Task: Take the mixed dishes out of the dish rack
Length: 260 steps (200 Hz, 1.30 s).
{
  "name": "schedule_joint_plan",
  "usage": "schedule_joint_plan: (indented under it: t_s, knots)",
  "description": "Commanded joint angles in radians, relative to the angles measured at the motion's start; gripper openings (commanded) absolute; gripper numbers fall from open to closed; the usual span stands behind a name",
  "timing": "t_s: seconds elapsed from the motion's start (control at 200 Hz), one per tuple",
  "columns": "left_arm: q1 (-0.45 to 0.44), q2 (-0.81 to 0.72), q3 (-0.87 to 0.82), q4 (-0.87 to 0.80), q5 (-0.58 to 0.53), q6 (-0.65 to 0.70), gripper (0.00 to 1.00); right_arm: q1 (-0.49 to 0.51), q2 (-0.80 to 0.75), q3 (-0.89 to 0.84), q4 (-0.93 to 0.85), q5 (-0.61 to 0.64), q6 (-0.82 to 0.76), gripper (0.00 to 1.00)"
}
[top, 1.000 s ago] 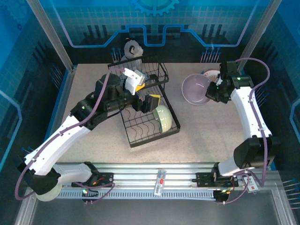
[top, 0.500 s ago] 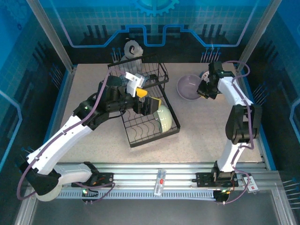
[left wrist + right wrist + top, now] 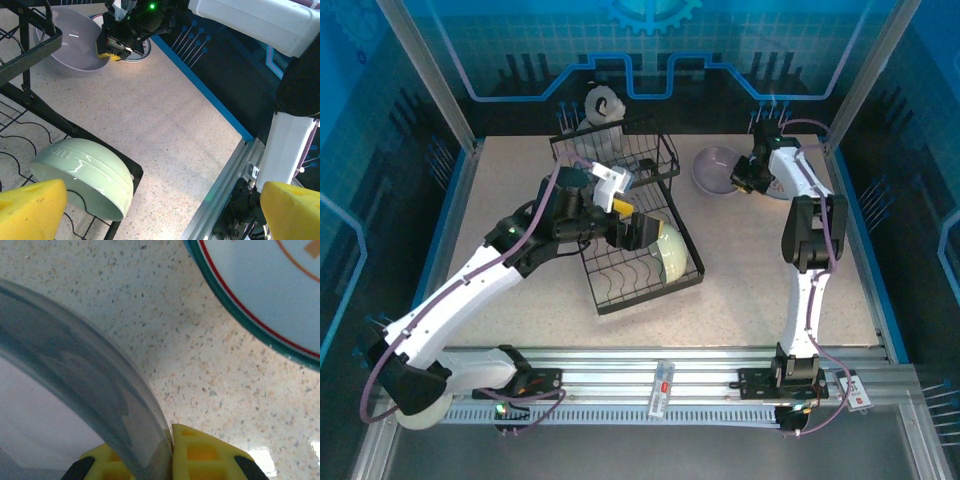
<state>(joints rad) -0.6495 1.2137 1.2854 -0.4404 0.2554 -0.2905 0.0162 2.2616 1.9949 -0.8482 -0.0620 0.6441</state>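
The bare speckled tabletop beside the white plate is just below, so my right gripper needs to lower the tilted lavender bowl flat onto it next, then let go of the bowl's rim.
The black wire dish rack [image 3: 618, 284] stands at table centre. A pale green bowl [image 3: 672, 254] leans on edge in its lower tray, near the right corner [image 3: 85, 172]. My left gripper [image 3: 632, 215] hovers open just left of that bowl, its yellow fingertips [image 3: 31, 209] wide apart with nothing between them. At the far right, my right gripper [image 3: 746, 178] is shut on the rim of the lavender bowl [image 3: 716, 170], which is low at the table [image 3: 67, 42]. The yellow pads [image 3: 200, 455] pinch the rim [image 3: 95, 385]. A white plate with an orange pattern [image 3: 265, 285] lies just beside it.
A grey-and-white dog figurine [image 3: 603, 103] sits behind the rack's raised basket tier [image 3: 620, 150]. The blue table border [image 3: 200, 85] and aluminium front rail [image 3: 660, 360] bound the surface. Speckled table [image 3: 750, 270] spreads right of the rack.
The right arm carried the lavender bowl back and to the left, and stretched out. The left gripper lowered over the rack, staying open.
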Motion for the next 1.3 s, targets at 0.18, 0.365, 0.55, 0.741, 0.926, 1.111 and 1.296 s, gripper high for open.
schedule_joint_plan:
  t_s: [0.18, 0.365, 0.55, 0.741, 0.926, 1.111, 1.296]
  knots:
    - [0.017, 0.062, 0.017, -0.015, -0.017, -0.006, 0.99, -0.008, 0.135, 0.260, -0.156, 0.041, 0.052, 0.00]
    - [0.023, 0.107, 0.040, -0.009, 0.005, 0.002, 0.99, -0.005, 0.209, 0.381, -0.252, 0.065, 0.079, 0.00]
    - [0.028, 0.141, 0.054, -0.008, 0.027, 0.016, 0.99, -0.003, 0.222, 0.408, -0.283, 0.088, 0.098, 0.00]
    - [0.031, 0.153, 0.047, 0.004, 0.037, 0.009, 0.99, -0.004, 0.230, 0.438, -0.305, 0.089, 0.093, 0.08]
    - [0.033, 0.149, 0.028, 0.021, 0.042, -0.007, 0.99, -0.007, 0.223, 0.438, -0.296, 0.062, 0.092, 0.20]
    - [0.034, 0.128, -0.001, 0.050, 0.063, -0.018, 0.99, -0.009, 0.208, 0.437, -0.285, 0.035, 0.081, 0.35]
    - [0.035, 0.116, -0.018, 0.054, 0.081, -0.024, 0.99, -0.012, 0.167, 0.395, -0.271, 0.016, 0.072, 0.42]
